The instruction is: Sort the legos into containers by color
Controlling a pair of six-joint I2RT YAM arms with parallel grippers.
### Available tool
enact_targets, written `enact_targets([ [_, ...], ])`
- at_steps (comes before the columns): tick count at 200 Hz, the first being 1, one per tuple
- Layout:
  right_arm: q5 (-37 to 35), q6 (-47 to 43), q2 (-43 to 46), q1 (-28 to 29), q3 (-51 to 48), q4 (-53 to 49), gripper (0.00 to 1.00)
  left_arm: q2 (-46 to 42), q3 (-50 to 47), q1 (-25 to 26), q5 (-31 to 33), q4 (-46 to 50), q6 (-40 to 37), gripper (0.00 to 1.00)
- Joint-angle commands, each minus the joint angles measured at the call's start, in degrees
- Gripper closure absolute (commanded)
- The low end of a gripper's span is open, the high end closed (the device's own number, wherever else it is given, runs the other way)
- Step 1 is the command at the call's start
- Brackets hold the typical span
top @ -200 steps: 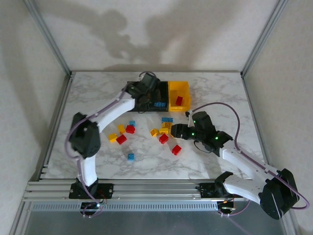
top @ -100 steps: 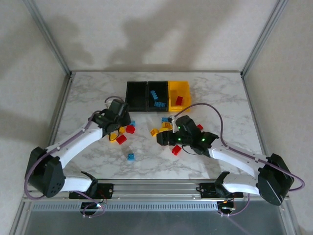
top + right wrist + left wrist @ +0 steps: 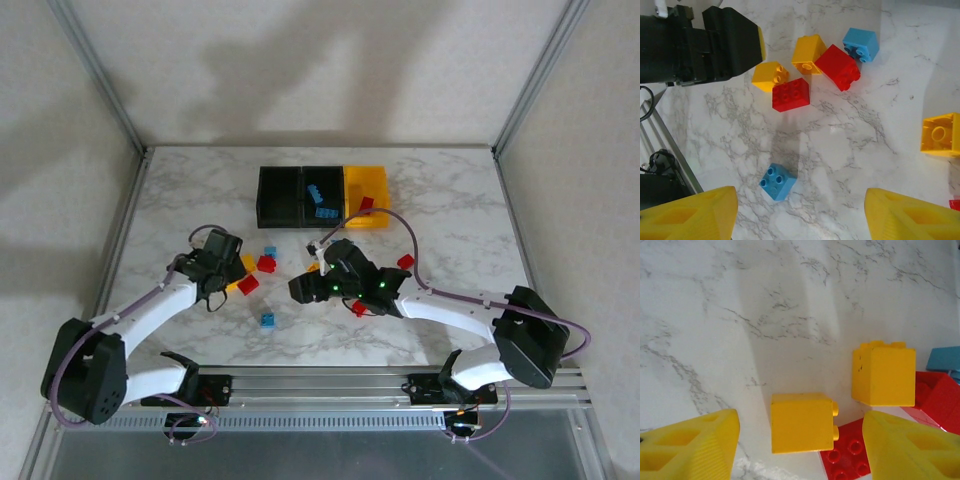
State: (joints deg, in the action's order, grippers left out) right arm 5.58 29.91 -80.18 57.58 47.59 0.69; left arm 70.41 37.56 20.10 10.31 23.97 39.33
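My left gripper moves down around the sideways yellow brick next, one finger beside its studs, then closes, since the brick already lies between the open fingers.
The containers stand at the back: an empty black bin (image 3: 280,195), a black bin (image 3: 322,195) with blue legos, and a yellow bin (image 3: 372,182) with a red brick. Loose legos lie mid-table. My left gripper (image 3: 237,276) (image 3: 800,450) is open low over a yellow brick (image 3: 801,422) lying on its side between the fingers, beside a red brick (image 3: 850,452). A second yellow brick (image 3: 883,374) stands just beyond. My right gripper (image 3: 297,290) (image 3: 800,215) is open above the table, with a blue brick (image 3: 777,181) (image 3: 268,320) below, nearer its left finger.
Close to the left gripper (image 3: 715,45) lie a red brick (image 3: 790,94), yellow brick (image 3: 809,54), red brick (image 3: 837,66) and blue brick (image 3: 860,44). A yellow brick (image 3: 941,134) lies right. Red bricks (image 3: 405,261) (image 3: 358,308) flank the right arm. Metal rails edge the table.
My left arm drew back from the bins down to the bricks at left, and its jaws opened wider. My right gripper moved left across the pile toward the blue brick.
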Motion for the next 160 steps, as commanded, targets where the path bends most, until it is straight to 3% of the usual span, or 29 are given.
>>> enact_targets([
  [1, -1.8, -0.9, 0.2, 0.5, 0.9, 0.6, 0.32, 2.7, -1.3, -1.0, -0.4, -3.6, 0.6, 0.36],
  [97, -3.1, -0.5, -1.6, 0.5, 1.6, -0.7, 0.33, 7.0, -3.8, -1.0, -2.9, -7.4, -0.3, 0.41],
  [160, -4.3, -0.5, -0.2, 0.4, 1.1, -1.5, 0.33, 9.0, -4.2, -1.2, -1.8, -7.8, -1.0, 0.59],
])
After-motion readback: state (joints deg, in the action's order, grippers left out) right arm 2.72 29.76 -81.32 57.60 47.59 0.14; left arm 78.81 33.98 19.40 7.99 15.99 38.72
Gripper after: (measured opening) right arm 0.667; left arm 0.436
